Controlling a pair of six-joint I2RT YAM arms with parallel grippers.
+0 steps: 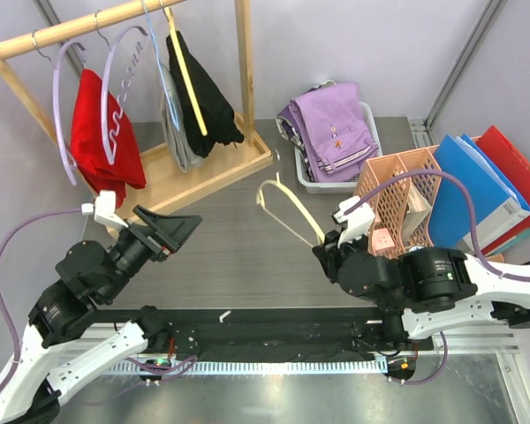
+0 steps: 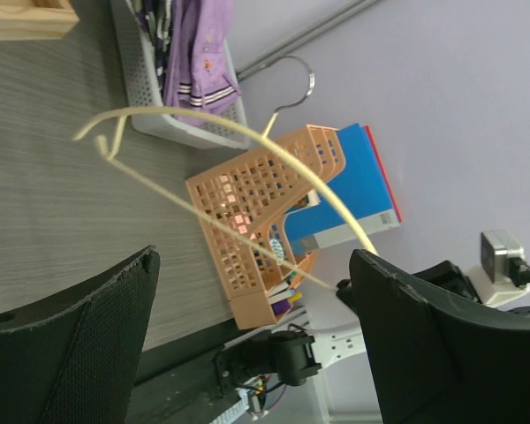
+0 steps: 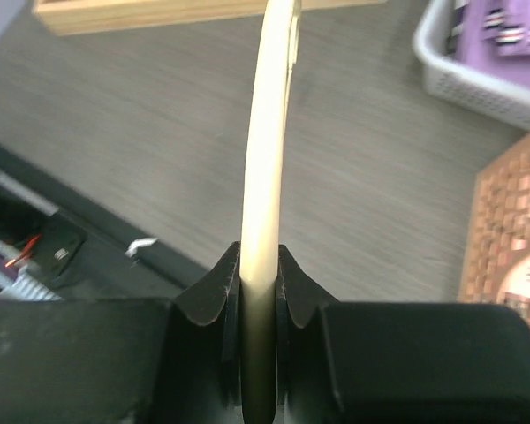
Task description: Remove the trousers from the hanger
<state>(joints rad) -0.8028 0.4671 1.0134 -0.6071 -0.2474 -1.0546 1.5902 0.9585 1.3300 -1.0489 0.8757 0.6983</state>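
Observation:
Next, my right gripper rises outward to the rack's bar (image 1: pixel 161 3), which lies above it and to its left in the top view, and releases the bare hanger.
The lilac trousers (image 1: pixel 334 131) with dark and white stripes and a small emblem lie folded in a white basket (image 1: pixel 311 181) at the back, on top of a camouflage pair (image 1: pixel 291 124) whose edge shows at the left. They also show in the left wrist view (image 2: pixel 203 53). A bare cream hanger (image 1: pixel 287 210) carries no garment. My right gripper (image 1: pixel 325 247) is shut on one arm of the hanger (image 3: pixel 269 132) and holds it above the table. My left gripper (image 1: pixel 172 230) is open and empty, left of the hanger, facing it (image 2: pixel 247 146).
A wooden rack (image 1: pixel 208 168) at the back left holds a red garment (image 1: pixel 97 132), grey and black garments (image 1: pixel 199 97) and bare lilac hangers (image 1: pixel 115 97). An orange mesh crate (image 1: pixel 397 194) and blue and red folders (image 1: pixel 477 190) stand at the right.

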